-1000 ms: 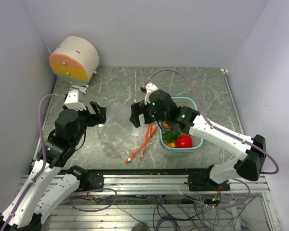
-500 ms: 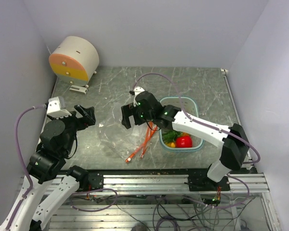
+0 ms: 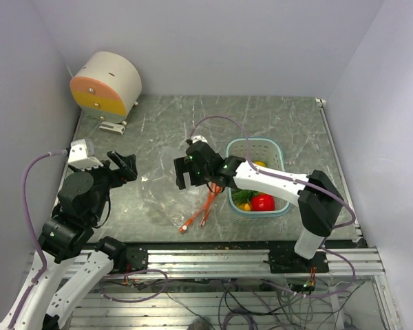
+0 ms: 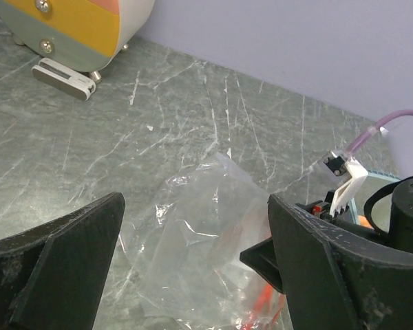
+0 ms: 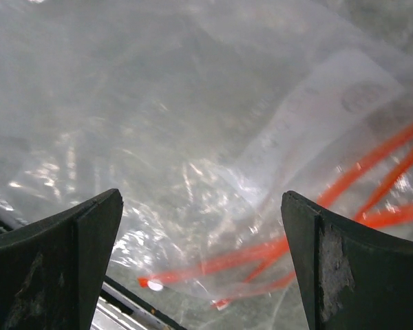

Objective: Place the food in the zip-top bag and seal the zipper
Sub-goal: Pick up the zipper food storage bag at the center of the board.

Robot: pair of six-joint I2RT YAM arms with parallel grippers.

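Note:
The crossed pieces of the bag's orange zipper lie off my right gripper's open fingers, so next that gripper will move down, back and toward the right in the top view onto them.
The food sits in a pale teal basket (image 3: pixel 276 148) right of centre: a red piece (image 3: pixel 263 201), leafy green (image 3: pixel 244 195) and a yellow piece (image 3: pixel 259 163). The clear zip-top bag (image 4: pixel 193 247) lies flat on the table, its orange zipper (image 3: pixel 204 207) pointing toward the near edge. My right gripper (image 3: pixel 184 173) hovers open just above the bag (image 5: pixel 193 137), with the zipper strips (image 5: pixel 261 247) below its jaws and nothing between them. My left gripper (image 3: pixel 126 166) is open at the left, facing the bag from a distance (image 4: pixel 196 206).
A round white drum with an orange and peach face (image 3: pixel 104 84) stands at the back left, also in the left wrist view (image 4: pixel 69 20). Grey walls close in both sides. The right arm reaches across in front of the basket.
The right gripper has moved slightly left from beside the basket and come down over the bag. The left arm has pulled back to the left, then held still.

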